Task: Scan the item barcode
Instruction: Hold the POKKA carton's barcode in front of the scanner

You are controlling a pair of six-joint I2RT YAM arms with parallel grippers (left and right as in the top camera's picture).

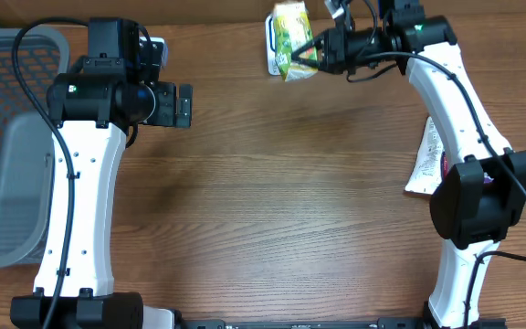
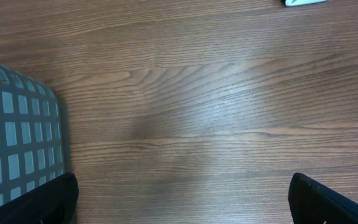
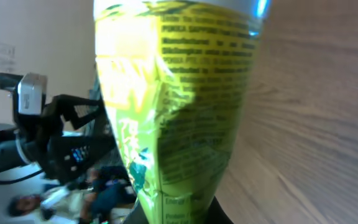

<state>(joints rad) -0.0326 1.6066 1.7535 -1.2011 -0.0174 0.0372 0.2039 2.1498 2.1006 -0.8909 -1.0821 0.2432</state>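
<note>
My right gripper moves back, to the right in the overhead view and down next. Then it releases the pouch (image 1: 294, 37) beside the white printed packet, since wood there is bare.
The item is a yellow-green printed pouch (image 1: 294, 37), lifted at the table's far edge with my right gripper (image 1: 315, 50) shut on its lower end. In the right wrist view the pouch (image 3: 179, 93) fills the frame with small printed text facing the camera; no barcode shows on it. Only dark fingertips (image 3: 221, 218) show beside its base. My left gripper (image 1: 183, 105) hovers over the wood at the far left, well apart from the pouch. Its jaws (image 2: 182, 199) stand wide open over bare wood.
A grey mesh basket (image 1: 7, 137) stands at the table's left edge, and its corner (image 2: 17, 143) shows in the left wrist view. A white object (image 1: 271, 44) lies behind the pouch. A white printed packet (image 1: 425, 160) lies beside the right arm.
</note>
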